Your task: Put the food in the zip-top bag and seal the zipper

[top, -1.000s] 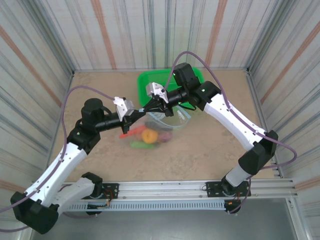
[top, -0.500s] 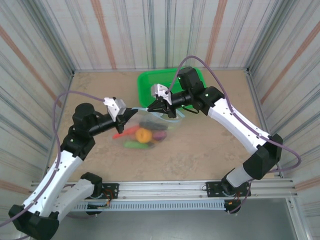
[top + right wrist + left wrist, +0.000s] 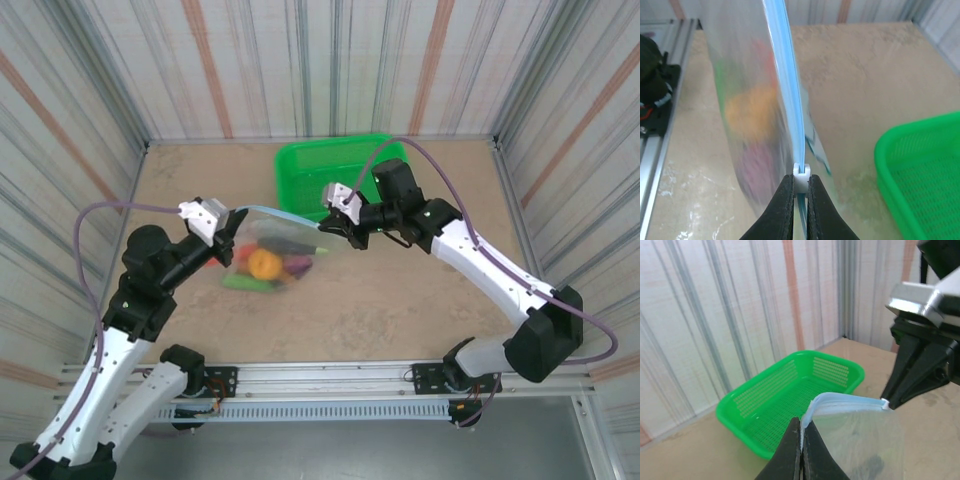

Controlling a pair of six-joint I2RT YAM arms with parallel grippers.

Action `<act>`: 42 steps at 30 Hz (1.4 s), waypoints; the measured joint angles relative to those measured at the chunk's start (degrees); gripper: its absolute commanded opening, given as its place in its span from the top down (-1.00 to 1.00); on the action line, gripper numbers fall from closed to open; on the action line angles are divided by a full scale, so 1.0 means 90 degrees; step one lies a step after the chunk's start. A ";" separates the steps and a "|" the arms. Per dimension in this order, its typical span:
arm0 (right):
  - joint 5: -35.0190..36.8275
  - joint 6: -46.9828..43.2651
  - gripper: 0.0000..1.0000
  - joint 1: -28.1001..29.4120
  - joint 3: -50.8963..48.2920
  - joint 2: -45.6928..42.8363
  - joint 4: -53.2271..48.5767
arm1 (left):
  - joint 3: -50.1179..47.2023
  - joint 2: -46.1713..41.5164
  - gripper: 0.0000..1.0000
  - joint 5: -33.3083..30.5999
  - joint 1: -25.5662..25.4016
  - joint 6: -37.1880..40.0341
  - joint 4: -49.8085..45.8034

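The small white slider (image 3: 801,176) isn't at the zipper's end yet. My right gripper needs to move away from my left gripper along the zipper's line next and only then let go of the slider.
The clear zip-top bag (image 3: 268,258) hangs stretched between both grippers above the table. Inside it lie the food pieces: a yellow-orange ball (image 3: 263,264), a green cucumber (image 3: 245,283) and purple pieces (image 3: 293,266). The light blue zipper (image 3: 280,215) runs taut along the top edge. My left gripper (image 3: 232,225) is shut on the zipper's left end (image 3: 807,417). My right gripper (image 3: 326,232) is shut on the small white slider (image 3: 801,176), which isn't at the zipper's right end yet. In the right wrist view the bag (image 3: 747,115) and its blurred food hang left of the zipper strip (image 3: 785,80).
A green mesh-sided basket (image 3: 335,170) stands at the back of the table, just behind the right gripper, and it shows as the basket (image 3: 790,395) in the left wrist view. Striped walls enclose the table on three sides. A metal rail (image 3: 330,385) runs along the near edge.
The left arm has moved to the left and the right arm to the right. The grippers have drawn apart, and the zipper now stretches longer between them.
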 measured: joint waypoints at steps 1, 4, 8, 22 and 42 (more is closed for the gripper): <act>0.0129 0.0027 1.00 -0.0027 -0.0121 -0.0049 0.0029 | 0.0000 -0.0041 1.00 -0.0107 0.0000 -0.0002 -0.0056; 0.0486 0.0165 1.00 -0.0143 -0.0459 -0.0214 0.0124 | 0.0000 -0.0100 1.00 -0.0330 -0.0002 -0.0002 -0.0199; 0.0937 0.0384 1.00 -0.0323 -0.0840 -0.0481 0.0219 | 0.0000 -0.0119 1.00 -0.0510 -0.0019 -0.0002 -0.0277; 0.2035 0.0823 1.00 -0.0384 -0.1124 -0.1588 -0.0243 | -0.0002 -0.0168 1.00 -0.0580 -0.0202 -0.0568 -0.0342; 0.2773 0.1736 0.00 0.0588 -0.0695 -0.3325 -0.3181 | -0.1467 -0.1962 1.00 -0.0136 -0.1064 -0.3786 -0.1554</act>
